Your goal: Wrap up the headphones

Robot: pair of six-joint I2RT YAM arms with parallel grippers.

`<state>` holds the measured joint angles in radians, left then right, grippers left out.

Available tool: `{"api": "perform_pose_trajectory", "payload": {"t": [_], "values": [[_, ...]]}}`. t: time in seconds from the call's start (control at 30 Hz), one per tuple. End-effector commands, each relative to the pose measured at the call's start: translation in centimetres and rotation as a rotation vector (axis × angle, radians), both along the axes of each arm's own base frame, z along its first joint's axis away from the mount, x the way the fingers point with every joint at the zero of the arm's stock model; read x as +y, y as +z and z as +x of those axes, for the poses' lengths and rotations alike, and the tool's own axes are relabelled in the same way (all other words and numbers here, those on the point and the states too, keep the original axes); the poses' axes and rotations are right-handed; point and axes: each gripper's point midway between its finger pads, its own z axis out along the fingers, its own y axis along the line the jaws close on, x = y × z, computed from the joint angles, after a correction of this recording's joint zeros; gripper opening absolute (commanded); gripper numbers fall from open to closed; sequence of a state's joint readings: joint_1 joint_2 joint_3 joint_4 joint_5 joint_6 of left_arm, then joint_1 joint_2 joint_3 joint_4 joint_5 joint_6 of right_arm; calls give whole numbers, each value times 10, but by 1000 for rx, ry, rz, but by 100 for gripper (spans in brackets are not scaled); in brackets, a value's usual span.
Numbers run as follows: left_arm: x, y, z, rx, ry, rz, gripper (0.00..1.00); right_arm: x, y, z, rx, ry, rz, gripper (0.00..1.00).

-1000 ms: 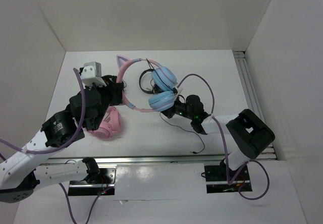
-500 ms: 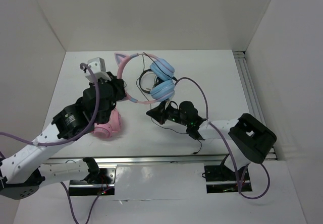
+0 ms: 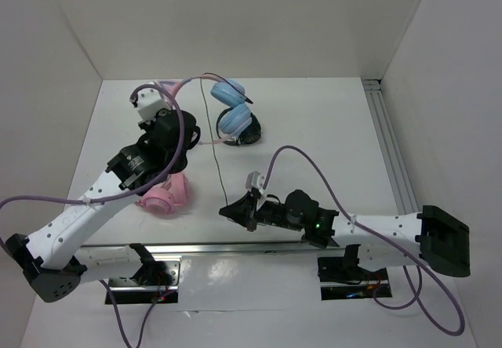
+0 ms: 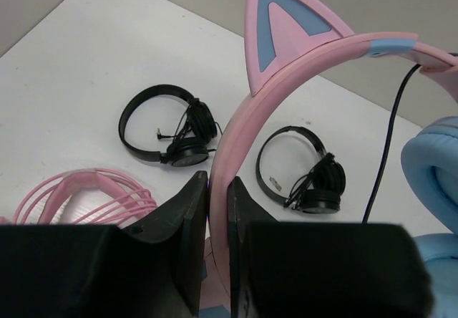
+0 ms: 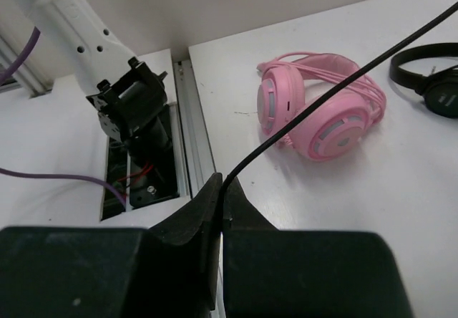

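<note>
The robot's right gripper will next carry the still unwrapped length of cable outward beside the light blue ear cups and let go of it there, because the ear cups hang outward of the gripper.
The headphones (image 3: 232,106), with a pink cat-ear headband (image 4: 236,121) and light blue ear cups (image 4: 431,166), hang lifted at the back of the table. My left gripper (image 3: 188,139) is shut on the headband, which shows between its fingers (image 4: 193,214) in the left wrist view. The thin black cable (image 3: 219,168) runs taut from the ear cups toward the near edge. My right gripper (image 3: 234,211) is shut on it, and the cable (image 5: 336,89) rises from between the jaws in the right wrist view.
All-pink headphones (image 3: 165,195) lie under the left arm, beside the stretched cable. Two small black headphones (image 4: 166,124) (image 4: 304,177) lie on the table below the lifted pair. A metal rail (image 3: 390,148) runs along the right side, and another (image 5: 189,139) along the near edge.
The left arm carried the headphones down and toward the back left. The right gripper pulled the cable toward the near edge, drawing it straight.
</note>
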<state>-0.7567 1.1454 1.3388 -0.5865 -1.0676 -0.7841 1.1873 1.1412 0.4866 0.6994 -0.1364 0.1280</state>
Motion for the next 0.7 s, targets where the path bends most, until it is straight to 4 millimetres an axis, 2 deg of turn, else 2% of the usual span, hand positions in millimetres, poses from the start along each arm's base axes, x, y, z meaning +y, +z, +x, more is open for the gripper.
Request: {"api": "perform_pose_trajectory", "payload": {"t": [0.0,0.03,0.07,0.13,0.17,0.3,0.33,0.37,0.4,0.43,0.47,0.5,0.53,0.57,0.67], "values": [[13,17,8,-97,88,-129,0,-5,10,-12,-53,-46,-13,0],[15,12,11,-83,86,-131,0,-4,9,-15,-48,-50,-26,0],[16,5,12,-68,85,-125,0,-4,21,-14,-80,-70,-12,0],[12,-2,15,-46,63,-99,0,-1,24,-21,-95,-55,-29,0],[14,-9,14,-20,71,-71,0,2,37,-23,-113,-47,-15,0],[17,-38,13,76,121,-11,0,5,57,-12,-160,-93,-32,0],[15,-47,13,101,130,23,0,4,55,-10,-170,-103,-69,0],[12,-56,10,127,129,49,0,6,68,-5,-190,-121,-71,0],[16,-69,4,174,143,75,0,2,73,5,-229,-171,-101,0],[13,-75,2,199,131,101,0,-1,64,11,-241,-197,-174,0],[10,-86,0,238,121,142,0,-5,67,17,-261,-227,-203,0],[12,-91,-2,266,118,177,0,-9,84,29,-304,-295,-224,0],[16,-99,-9,313,111,212,0,-13,75,35,-316,-315,-302,0],[15,-104,-12,336,101,239,0,-18,96,41,-345,-357,-299,0],[12,-118,-19,443,-1,337,0,-32,99,63,-376,-491,-407,0]]}}
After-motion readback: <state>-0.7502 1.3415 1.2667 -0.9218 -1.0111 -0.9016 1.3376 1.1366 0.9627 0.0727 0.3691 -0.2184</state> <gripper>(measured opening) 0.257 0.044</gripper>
